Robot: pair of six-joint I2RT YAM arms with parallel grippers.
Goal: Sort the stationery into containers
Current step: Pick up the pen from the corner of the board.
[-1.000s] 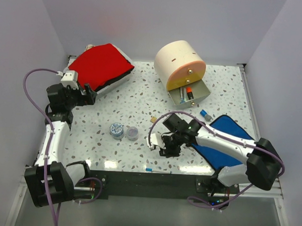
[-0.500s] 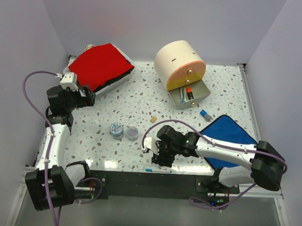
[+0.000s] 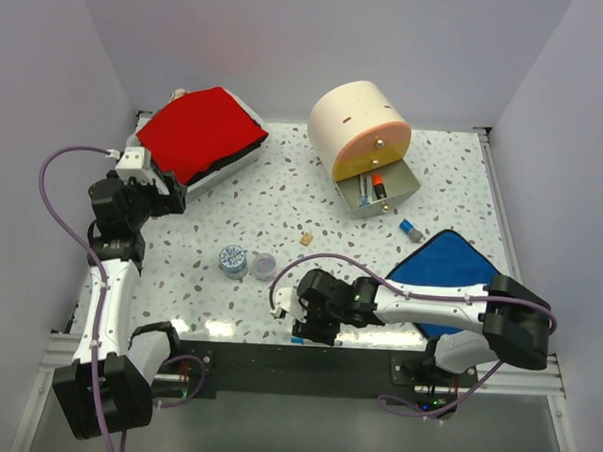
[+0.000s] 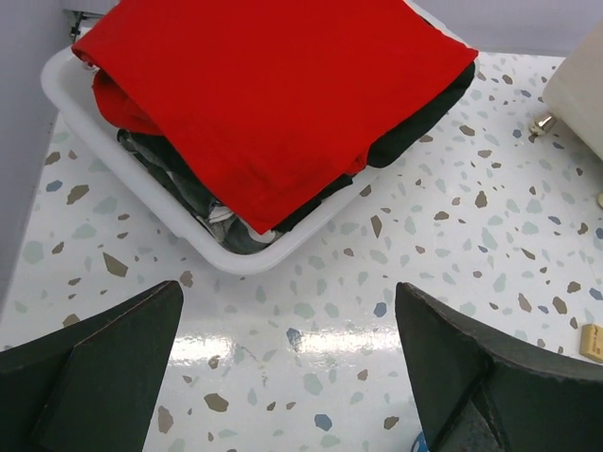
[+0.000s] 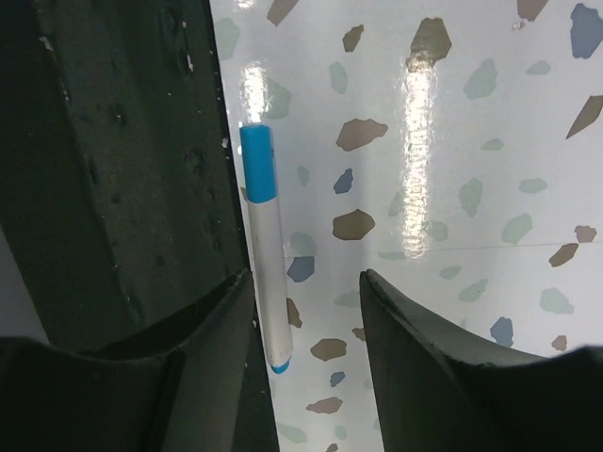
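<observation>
I will next bring my right gripper down, moving left in the top view, onto where the cap meets the pen's white body (image 3: pixel 302 340) (image 5: pixel 263 201), since the pen's blue cap lies past my open fingers.
A white pen with a blue cap (image 5: pixel 264 254) lies along the table's near edge, its blue end (image 3: pixel 298 339) showing in the top view. My right gripper (image 5: pixel 306 315) hangs open over it. The pen sits between the jaws, close beside the left finger (image 5: pixel 188 377), ungripped. From above, the right gripper (image 3: pixel 303 324) is at the front edge. My left gripper (image 4: pixel 287 358) is open and empty in front of the white tub of clothes with a red cloth on top. The cream drum (image 3: pixel 359 128) has its lower drawer (image 3: pixel 401 185) pulled out, holding an orange-black highlighter (image 3: pixel 378 181).
A blue-patterned tape roll (image 3: pixel 234 259) and a purple one (image 3: pixel 264 266) sit left of the right gripper. A tan cube (image 3: pixel 305 238) and a blue-grey stub (image 3: pixel 411 230) lie mid-table. The blue cloth (image 3: pixel 450 268) lies under the right arm. A dark strip borders the near edge.
The right arm has swung left and toward the near edge, bringing its gripper down over the blue-capped pen. The left arm has barely shifted.
</observation>
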